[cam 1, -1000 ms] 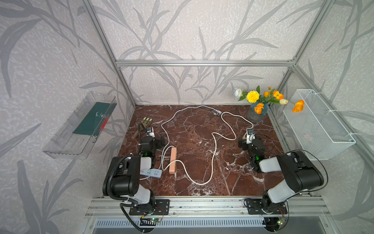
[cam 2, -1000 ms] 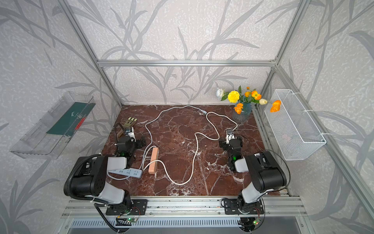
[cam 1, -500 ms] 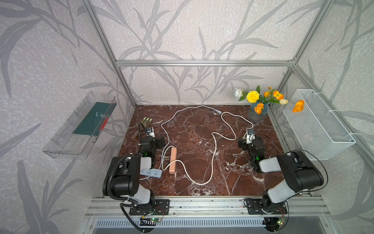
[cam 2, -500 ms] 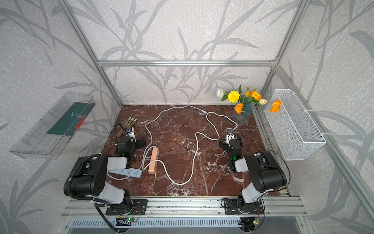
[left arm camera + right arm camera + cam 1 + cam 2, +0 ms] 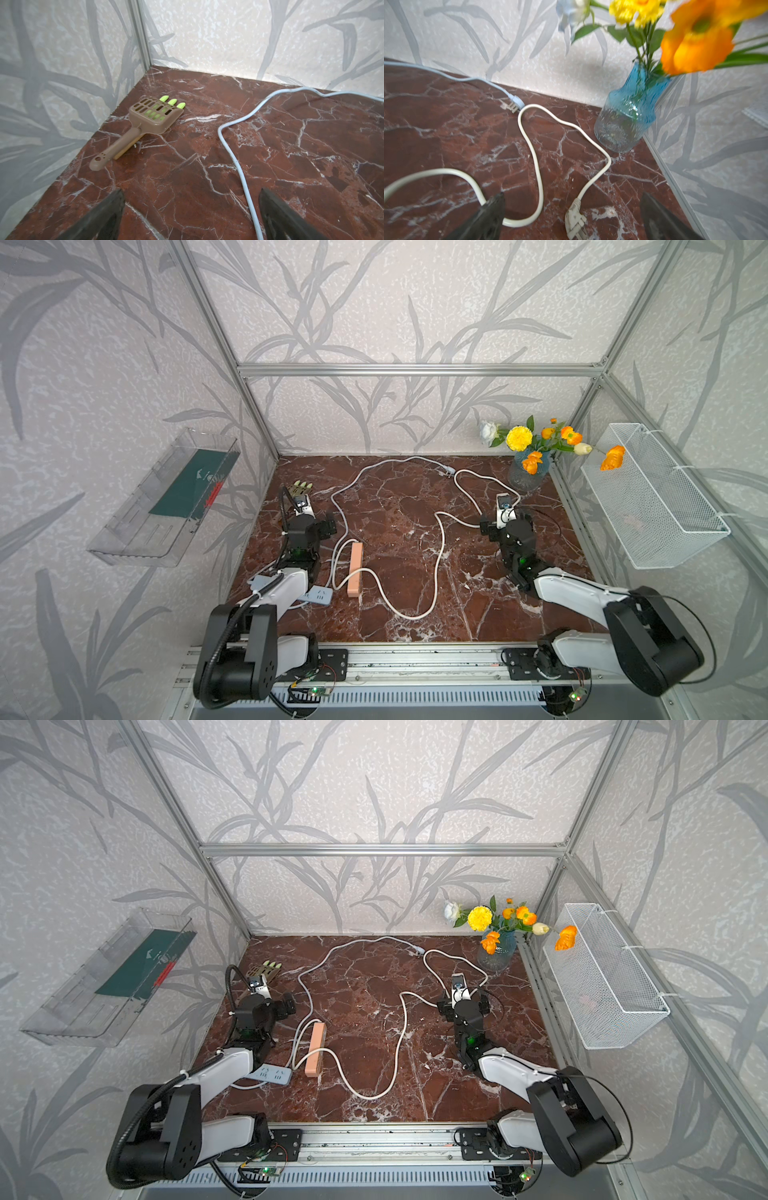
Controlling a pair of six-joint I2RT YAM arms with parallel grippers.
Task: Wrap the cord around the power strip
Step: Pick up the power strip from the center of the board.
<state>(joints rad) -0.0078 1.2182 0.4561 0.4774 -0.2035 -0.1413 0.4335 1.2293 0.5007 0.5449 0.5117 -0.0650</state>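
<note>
The pink power strip is across toward the left gripper, so the right gripper next needs to swing over to it and lower over its far half (image 5: 357, 555), clear of the crossing cord.
A pink power strip (image 5: 355, 569) lies left of centre, and its white cord (image 5: 436, 568) loops across the floor to a white plug (image 5: 574, 221). A light-blue power strip (image 5: 318, 595) sits partly under my left arm; its pale blue cord (image 5: 232, 149) runs toward the back wall and ends in a plug (image 5: 515, 102). My left gripper (image 5: 191, 193) is open over bare floor, with the blue cord passing just inside one finger. My right gripper (image 5: 573, 195) is open, and the white plug lies on the floor between its fingers, untouched.
A brown slotted scoop (image 5: 145, 122) lies in the back left corner. A blue glass vase (image 5: 627, 116) with flowers stands at the back right, close to the right gripper. A wire basket (image 5: 648, 497) hangs on the right wall and a clear shelf (image 5: 162, 506) on the left.
</note>
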